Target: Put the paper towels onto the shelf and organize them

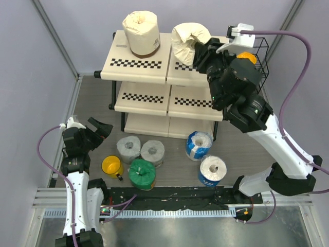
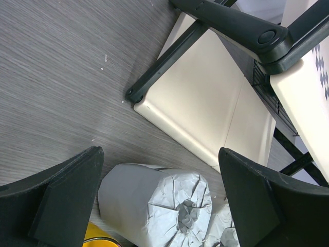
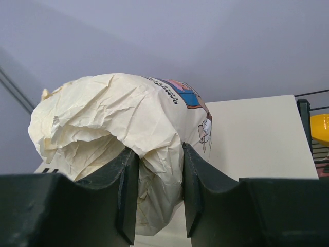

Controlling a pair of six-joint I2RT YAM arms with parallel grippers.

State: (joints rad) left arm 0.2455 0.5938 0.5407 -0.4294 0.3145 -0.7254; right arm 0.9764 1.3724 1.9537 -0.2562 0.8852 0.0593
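My right gripper shifts outward and toward the upright roll next, since the second cream roll still covers part of the checkered piece near the shelf board's front.
The shelf (image 1: pixel 134 64) stands at the back with cream boards and checkered strips. One cream roll (image 1: pixel 141 32) stands upright on its top left board. My right gripper (image 1: pixel 201 50) is shut on the second cream roll (image 1: pixel 188 41), tilted over the top right board; the right wrist view shows its wrapper (image 3: pixel 123 118) pinched between the fingers. On the table lie two grey rolls (image 1: pixel 128 148) (image 1: pixel 152 152), a green roll (image 1: pixel 142 173) and two blue-and-white rolls (image 1: pixel 199 145) (image 1: pixel 212 170). My left gripper (image 1: pixel 97 131) is open above a grey roll (image 2: pixel 154 203).
A yellow mug (image 1: pixel 111 166) stands left of the green roll. A black wire rack with an orange bowl (image 1: pixel 248 57) stands right of the shelf's top board. The shelf's bottom board (image 2: pixel 205 108) lies just beyond the left gripper.
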